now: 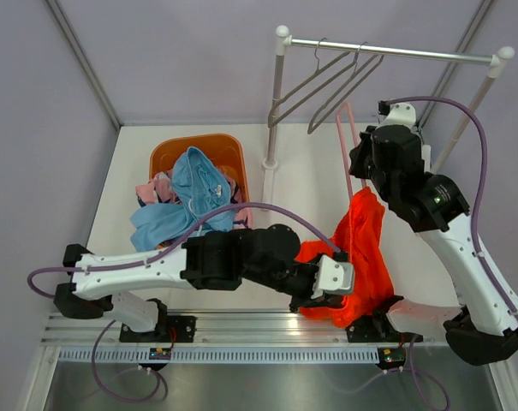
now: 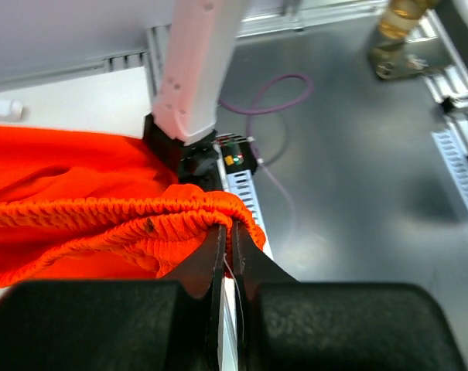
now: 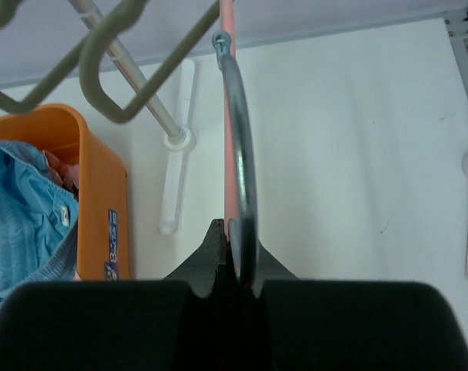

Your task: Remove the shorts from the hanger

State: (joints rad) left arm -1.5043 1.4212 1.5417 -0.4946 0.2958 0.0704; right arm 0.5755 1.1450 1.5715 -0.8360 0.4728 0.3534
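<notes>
Next, my left gripper lifts and swings over the orange basket to release the shorts, as the basket is outward and to the gripper's left in the top view.
The bright orange shorts (image 1: pixel 361 253) hang from a pink hanger (image 1: pixel 344 150) over the right side of the table. My left gripper (image 1: pixel 334 295) is shut on their elastic waistband (image 2: pixel 141 216) at the lower edge. My right gripper (image 1: pixel 380 137) is shut on the pink hanger (image 3: pixel 227 116) at its metal hook (image 3: pixel 240 154), holding it off the rail. The light blue shorts (image 1: pixel 186 197) and the pink patterned shorts (image 1: pixel 156 188) lie in the orange basket (image 1: pixel 169 154). The blue shorts also show in the right wrist view (image 3: pixel 25 209).
A clothes rail (image 1: pixel 395 51) on white posts stands at the back with two grey empty hangers (image 1: pixel 327 86). The orange basket (image 3: pixel 102 193) sits back left. The metal base rail (image 1: pixel 267 330) runs along the near edge.
</notes>
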